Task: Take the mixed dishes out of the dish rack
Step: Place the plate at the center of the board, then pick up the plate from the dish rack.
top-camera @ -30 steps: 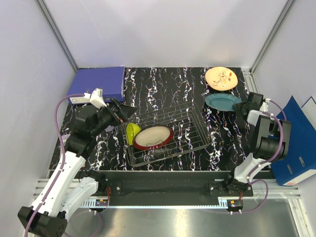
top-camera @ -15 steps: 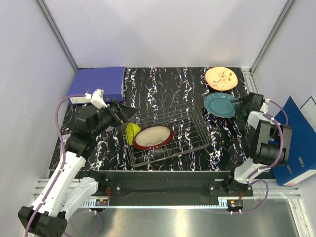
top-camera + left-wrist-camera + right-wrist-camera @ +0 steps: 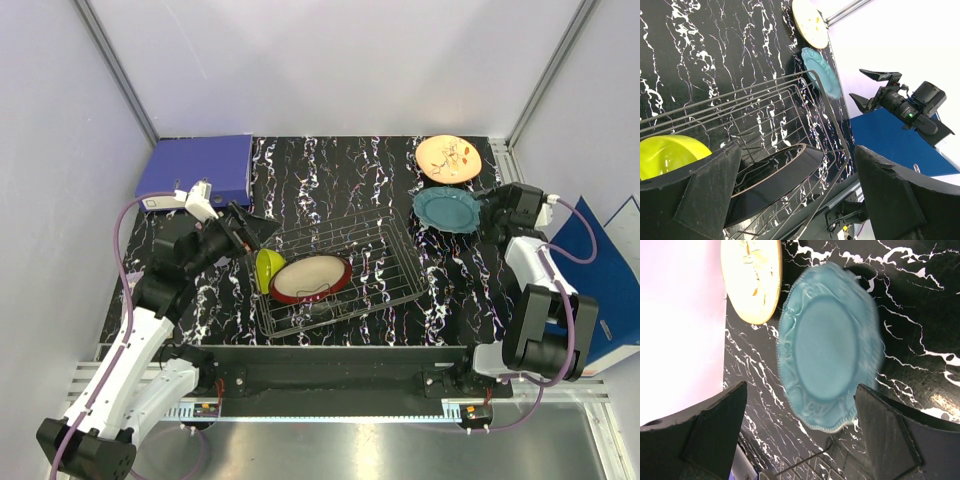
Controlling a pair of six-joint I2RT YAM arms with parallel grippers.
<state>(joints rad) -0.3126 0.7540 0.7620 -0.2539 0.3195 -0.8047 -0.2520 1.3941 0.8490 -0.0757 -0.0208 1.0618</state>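
The cream bowl's rim by the yellow-green bowl (image 3: 267, 268) is below my left gripper, and its fingers point across the rack (image 3: 385, 262). My left gripper will tip its fingers downward and go down onto that rim.
The wire dish rack (image 3: 385, 262) (image 3: 826, 111) holds a cream bowl with a dark red outside (image 3: 310, 278) (image 3: 777, 172) and a small yellow-green bowl (image 3: 267, 268) (image 3: 667, 156) at its left end. My left gripper (image 3: 258, 232) (image 3: 800, 200) hangs open just above the rack's left end, nothing between its fingers. The teal scalloped plate (image 3: 448, 210) (image 3: 827, 345) lies flat on the table right of the rack. My right gripper (image 3: 488, 213) (image 3: 800, 435) is open at the plate's right edge, not touching it.
A cream plate with orange marks (image 3: 448, 158) (image 3: 752, 275) lies behind the teal one. A blue binder (image 3: 198, 168) sits at the back left, another (image 3: 605, 300) stands off the table's right edge. A rack corner (image 3: 805, 467) shows below the right fingers.
The right gripper opened and let go of the teal plate, which now rests on the table; its wrist swung back to the right. The left arm barely moved.
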